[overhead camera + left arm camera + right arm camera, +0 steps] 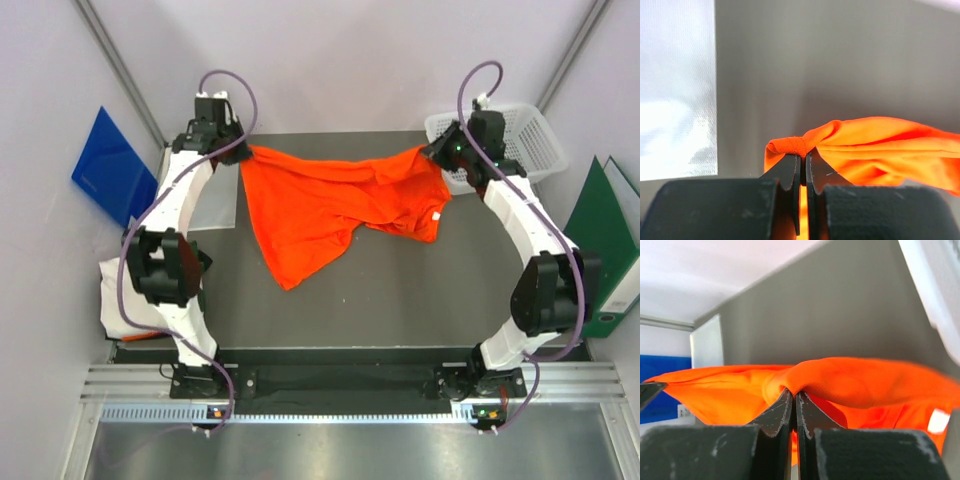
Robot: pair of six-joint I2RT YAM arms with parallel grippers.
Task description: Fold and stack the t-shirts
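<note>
The shirt's held edge is still raised, so next my left gripper should draw back and lower onto the tabletop (243, 209) (741, 159) beside the clear plastic sheet to release its corner.
The orange t-shirt (320, 205) hangs stretched between my two grippers at the far side of the table, and its lower part drapes down onto the grey surface. My left gripper (243, 152) is shut on the shirt's left corner. The left wrist view shows a rolled hem of the orange t-shirt (880, 145) pinched at the tips of the left gripper (803, 156). My right gripper (432, 152) is shut on the right corner, with a fold of the orange t-shirt (865, 380) bulging over the right gripper (794, 394). A white t-shirt (115, 300) lies folded on the table's front left corner, partly behind the left arm.
A clear plastic sheet (210, 210) lies on the table's left side under the left arm. A white mesh basket (520, 135) stands at the back right. A blue folder (112, 165) leans on the left wall and a green one (605, 230) on the right.
</note>
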